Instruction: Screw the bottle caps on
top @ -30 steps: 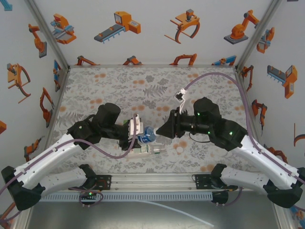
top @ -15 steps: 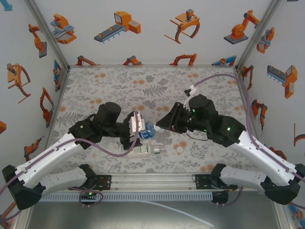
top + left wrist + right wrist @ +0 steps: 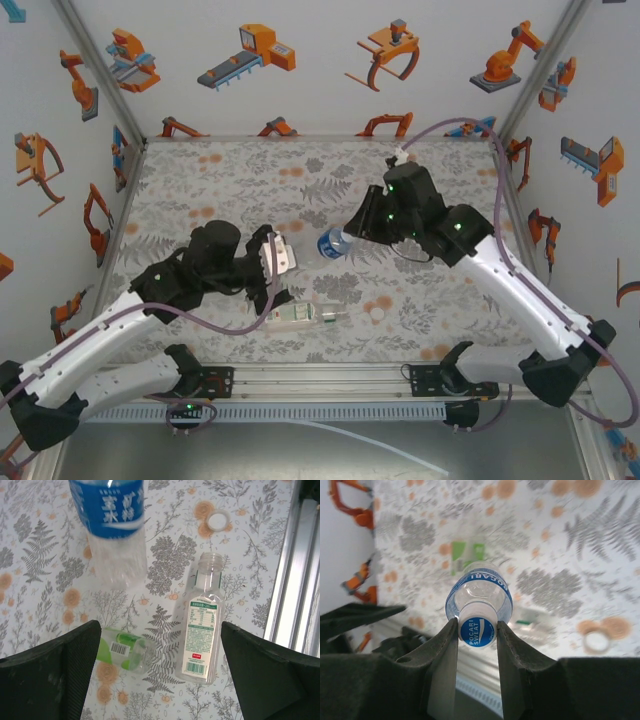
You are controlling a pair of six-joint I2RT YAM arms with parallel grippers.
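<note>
My right gripper needs to carry the capped bottle outward next and lower it upright onto the far part of the floral cloth to let it go, because that part is empty of bottles.
My right gripper [image 3: 477, 630] is shut on the blue-printed white cap [image 3: 477, 631] of the squat blue-labelled bottle [image 3: 479, 587], which hangs from it above the table [image 3: 330, 244]. My left gripper [image 3: 160, 675] is open with nothing between its fingers, left of that bottle [image 3: 107, 510] and apart from it. Below it lie the uncapped white-labelled bottle [image 3: 202, 630] and the green-labelled bottle [image 3: 122, 647], whose neck is hidden. A loose white cap [image 3: 218, 520] rests on the table past the white-labelled bottle's open neck. From above, the left gripper [image 3: 275, 268] is above the lying white-labelled bottle [image 3: 305, 316].
The aluminium rail [image 3: 320, 378] runs along the table's near edge, close to the lying bottles. The loose cap [image 3: 377, 313] sits right of them. Patterned walls enclose the table on three sides, and the floral cloth [image 3: 300, 180] stretches behind both arms.
My left gripper opened, let go of the blue-labelled bottle and drew back to the left. My right gripper carried the bottle by its cap, away to the right and farther back.
</note>
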